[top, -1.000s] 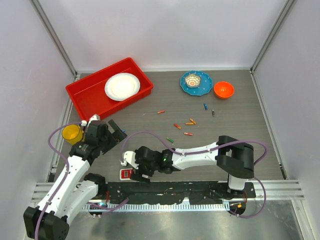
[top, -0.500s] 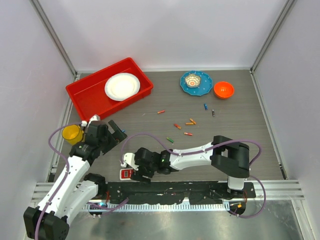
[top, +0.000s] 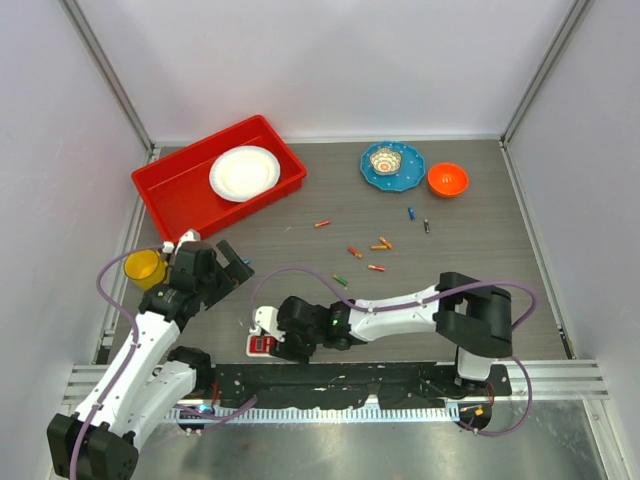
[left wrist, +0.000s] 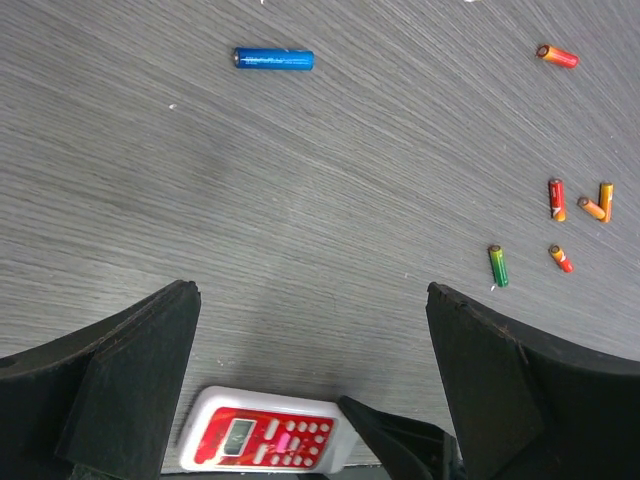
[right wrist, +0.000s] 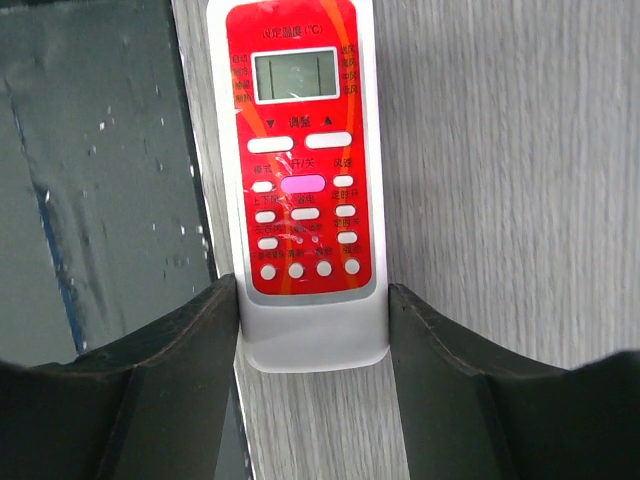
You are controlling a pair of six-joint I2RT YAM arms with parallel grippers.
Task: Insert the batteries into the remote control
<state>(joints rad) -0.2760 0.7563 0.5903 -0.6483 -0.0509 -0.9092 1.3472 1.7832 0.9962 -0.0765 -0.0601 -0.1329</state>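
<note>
My right gripper turns and carries the remote control [top: 261, 345] outward next. It releases it on bare tabletop [top: 314, 285] beside the green battery, since it sits close by the dark bar.
The remote control [top: 261, 345] lies face up, red panel showing, at the table's near edge. My right gripper [top: 274, 338] is shut on its lower end: in the right wrist view both fingers [right wrist: 210, 320] press the white sides of the remote control [right wrist: 305, 180]. The left gripper [top: 234, 260] hovers open above the table, with nothing between its fingers; its view shows the remote control [left wrist: 265, 443] below it. Several batteries [top: 376, 246] lie scattered mid-table. The left wrist view shows a blue battery [left wrist: 273, 59], a green one [left wrist: 498, 266] and red-orange ones [left wrist: 556, 56].
A red tray [top: 165, 188] holding a white plate [top: 244, 172] stands at the back left. A yellow cup [top: 144, 267] sits beside the left arm. A blue plate [top: 408, 170] with a small bowl and an orange bowl [top: 447, 179] stand at the back. A dark rail [right wrist: 90, 180] borders the remote.
The right gripper's fingers have closed in onto the remote's sides, and the remote has shifted slightly to the right. The left arm has not moved.
</note>
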